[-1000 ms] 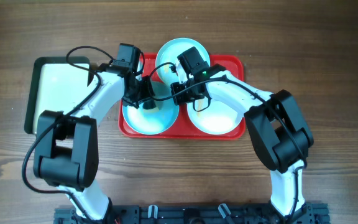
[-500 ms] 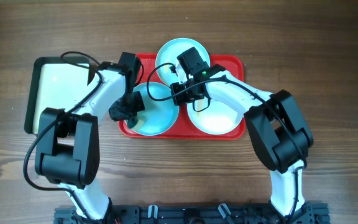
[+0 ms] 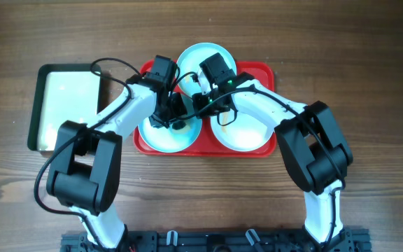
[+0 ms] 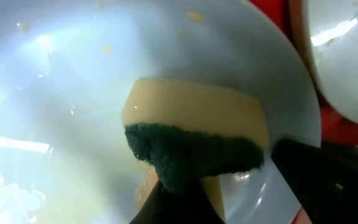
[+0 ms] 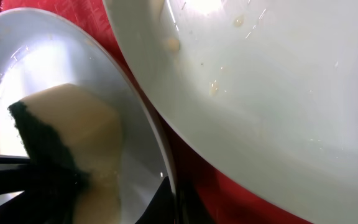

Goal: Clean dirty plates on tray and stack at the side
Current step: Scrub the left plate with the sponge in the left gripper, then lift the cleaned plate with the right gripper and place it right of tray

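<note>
My right gripper should lift past the tray (image 3: pixel 261 73) next and bring the plate down onto the bare tabletop to release it, since the bare tabletop is to the gripper's right in the overhead view.
The red tray (image 3: pixel 261 73) holds three plates. A light blue plate (image 3: pixel 166 136) lies at its front left, a white plate (image 3: pixel 247 133) at front right, and another light blue plate (image 3: pixel 191 59) at the back. My left gripper (image 3: pixel 175 119) is shut on a yellow sponge with a dark green face (image 4: pixel 197 118) and presses it on the front-left blue plate (image 4: pixel 61 81). My right gripper (image 3: pixel 203 105) is shut on that plate's right rim (image 5: pixel 174 199). The sponge (image 5: pixel 73 124) shows in the right wrist view. The white plate (image 5: pixel 278 93) carries small crumbs.
A cream-coloured pan with a dark rim (image 3: pixel 65 108) stands on the wooden table left of the tray. Both arms reach over the middle of the tray. Red tray floor (image 5: pixel 210 174) shows between the two front plates.
My left gripper has swept the sponge from the blue plate's left side to its right part, near the right gripper. The right arm has not moved.
</note>
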